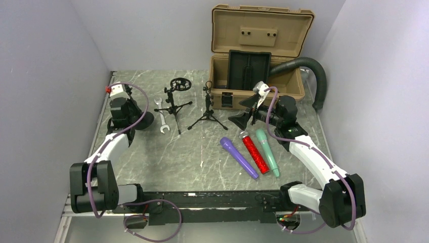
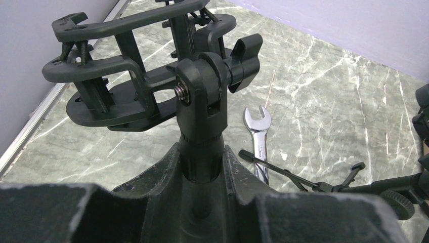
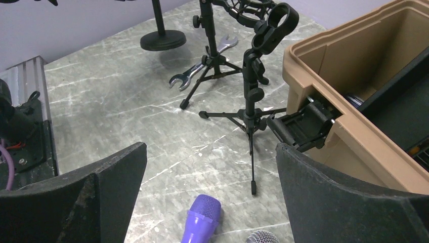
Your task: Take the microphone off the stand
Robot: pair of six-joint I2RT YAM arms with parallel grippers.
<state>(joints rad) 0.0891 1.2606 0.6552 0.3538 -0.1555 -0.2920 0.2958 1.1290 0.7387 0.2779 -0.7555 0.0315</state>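
My left gripper should next lower slightly outward and release the round-base stand on the table (image 1: pixel 150 109) spot below, beside the wrench.
Three microphones lie flat on the marble table: a purple one (image 1: pixel 239 158) (image 3: pixel 202 217), a red one (image 1: pixel 254 152) and a green one (image 1: pixel 267 151). At the far left my left gripper (image 1: pixel 134 118) (image 2: pixel 202 162) is shut on the post of a black round-base stand (image 1: pixel 145 120) (image 2: pixel 202 116). The shock mount (image 2: pixel 126 76) on top of that stand holds nothing. My right gripper (image 1: pixel 250 115) (image 3: pixel 210 149) hangs open above the microphones' heads, with nothing held between its fingers. Two tripod stands, one with a ring mount (image 1: pixel 174 104) and one with a clip (image 1: pixel 208 109) (image 3: pixel 253 96), are also bare.
An open tan case (image 1: pixel 258 66) (image 3: pixel 354 101) stands at the back right, close to my right gripper, with a black hose (image 1: pixel 311 71) curling over its right side. A silver wrench (image 1: pixel 162 119) (image 2: pixel 259 136) lies between the round-base stand and the ring tripod. Walls close in on both sides.
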